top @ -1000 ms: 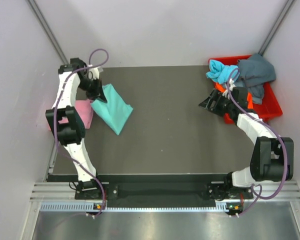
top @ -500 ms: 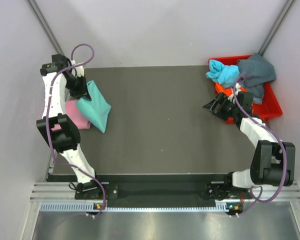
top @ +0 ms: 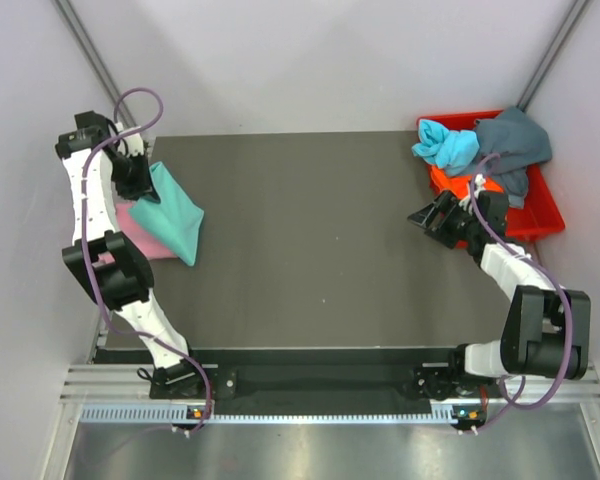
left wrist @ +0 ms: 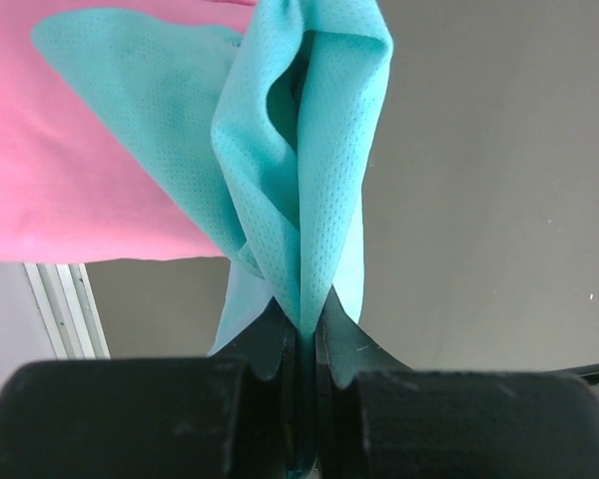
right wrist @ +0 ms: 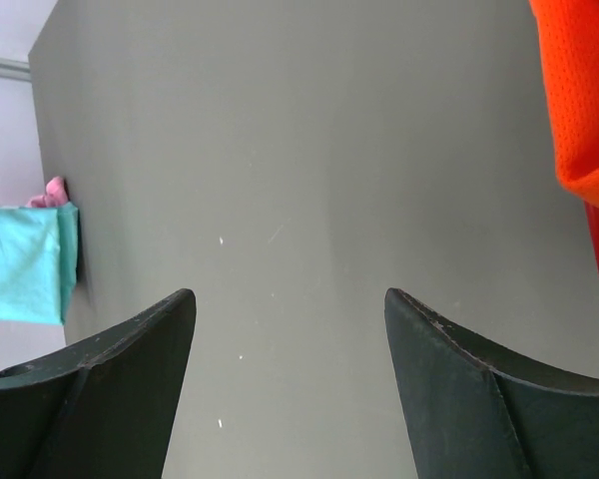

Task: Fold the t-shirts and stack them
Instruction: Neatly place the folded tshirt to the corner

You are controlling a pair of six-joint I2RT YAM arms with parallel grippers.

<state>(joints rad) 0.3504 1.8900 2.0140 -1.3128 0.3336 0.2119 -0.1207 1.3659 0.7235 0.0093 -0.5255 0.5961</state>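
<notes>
My left gripper moves down toward the side next, turning, and releases the teal t-shirt onto the folded pink t-shirt (top: 142, 238) (left wrist: 70, 170), since that lies below it.
A folded teal t-shirt (top: 173, 214) hangs from my left gripper (top: 138, 184) at the table's far left, its lower part draped over a folded pink t-shirt (top: 142, 238). In the left wrist view the teal t-shirt (left wrist: 301, 170) is pinched between the shut jaws of the left gripper (left wrist: 305, 319), with the pink t-shirt (left wrist: 70, 170) below it. My right gripper (top: 427, 217) stands open over bare table beside the red bin (top: 545, 215); nothing lies between its fingers (right wrist: 130, 339). An orange t-shirt (right wrist: 584, 90) shows at the right edge of the right wrist view.
The red bin at the back right holds a light blue t-shirt (top: 446, 144), a dark grey-blue one (top: 515, 145) and the orange one (top: 450, 178). White walls close in on both sides. The dark table mat (top: 320, 240) ends at a metal rail in front.
My left arm has carried the teal t-shirt leftward, so it now lies over the pink one. The right gripper has drifted slightly right, toward the bin, still open.
</notes>
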